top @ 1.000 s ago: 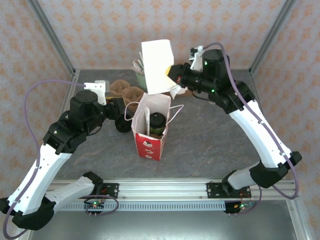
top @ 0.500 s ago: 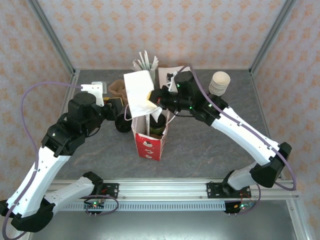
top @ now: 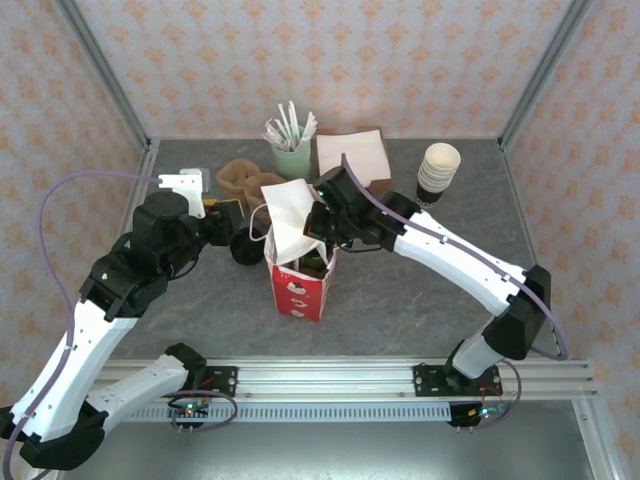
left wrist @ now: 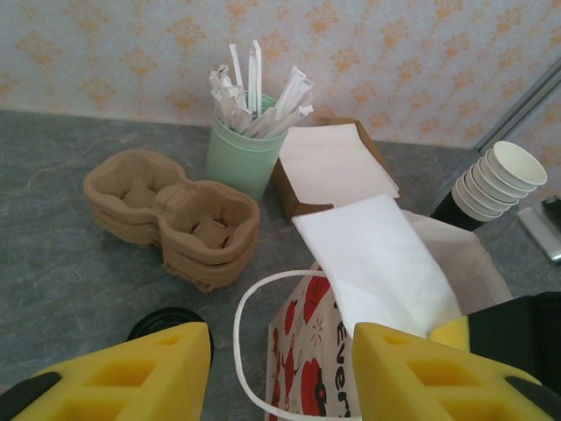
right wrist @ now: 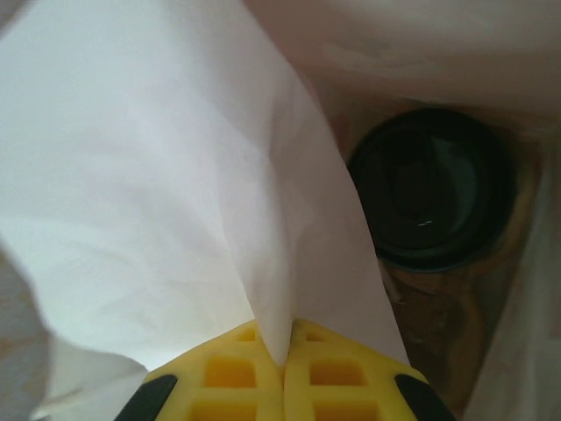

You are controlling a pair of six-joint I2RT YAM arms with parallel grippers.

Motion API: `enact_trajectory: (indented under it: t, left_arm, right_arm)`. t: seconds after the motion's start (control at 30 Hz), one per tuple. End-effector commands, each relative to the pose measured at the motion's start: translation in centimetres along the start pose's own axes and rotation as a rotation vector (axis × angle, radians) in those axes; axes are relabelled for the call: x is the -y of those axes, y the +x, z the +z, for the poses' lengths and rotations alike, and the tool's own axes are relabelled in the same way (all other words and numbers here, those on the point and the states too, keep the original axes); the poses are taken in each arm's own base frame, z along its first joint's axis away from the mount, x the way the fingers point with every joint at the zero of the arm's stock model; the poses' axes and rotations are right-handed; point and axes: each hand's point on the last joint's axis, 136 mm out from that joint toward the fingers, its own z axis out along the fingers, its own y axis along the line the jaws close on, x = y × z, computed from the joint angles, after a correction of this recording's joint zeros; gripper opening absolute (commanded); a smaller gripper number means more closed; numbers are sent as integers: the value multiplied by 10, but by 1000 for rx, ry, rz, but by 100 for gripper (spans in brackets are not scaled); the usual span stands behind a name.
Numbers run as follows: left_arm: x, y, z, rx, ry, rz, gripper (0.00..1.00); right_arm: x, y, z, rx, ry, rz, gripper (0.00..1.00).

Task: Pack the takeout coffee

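Note:
My right gripper is above where it should open, as much of the white napkin [top: 288, 215] is still above the rim of the bag. It needs to lower the napkin farther into the bag beside the cup before it opens.
The takeout coffee [right wrist: 429, 197] stands inside the red-and-white paper bag [top: 300, 288], its black lid facing up; in the top view a bit of its green side [top: 316, 263] shows at the bag's mouth. My right gripper [right wrist: 285, 346] is shut on a white napkin [right wrist: 175, 193] and hangs over the bag's opening [top: 318, 228], the napkin [top: 288, 215] drooping into the mouth beside the cup. To the left of the bag, my left gripper [left wrist: 280, 351] is open, with the bag's white handle loop [left wrist: 241, 333] lying between its fingers.
A loose black lid [left wrist: 166, 320] lies left of the bag. Behind it are brown cup carriers [left wrist: 175, 219], a green cup of wrapped straws [left wrist: 245, 149] and a brown box of napkins [left wrist: 337, 167]. Stacked cream cups [top: 440, 168] stand back right.
My right arm has swung from the back of the table forward and left, carrying the napkin down onto the bag's mouth. The left arm has barely moved.

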Motion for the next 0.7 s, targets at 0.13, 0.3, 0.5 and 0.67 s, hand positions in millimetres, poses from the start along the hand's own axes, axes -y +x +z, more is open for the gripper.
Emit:
enact_trajectory:
  t: [0.13, 0.3, 0.5, 0.67]
  left_arm:
    - [-3, -3, -6, 28, -10, 10, 48]
    - [-6, -4, -9, 40, -17, 14, 48]
    - [-6, -1, -7, 35, -20, 18, 49]
    - [-6, -1, -7, 36, -19, 20, 49]
  right_arm:
    - [21, 0, 18, 8, 198, -88, 0]
    - [25, -1, 28, 12, 241, -105, 3]
    - [18, -3, 28, 17, 240, -121, 20]
    - [-5, -16, 2, 71, 196, -152, 44]
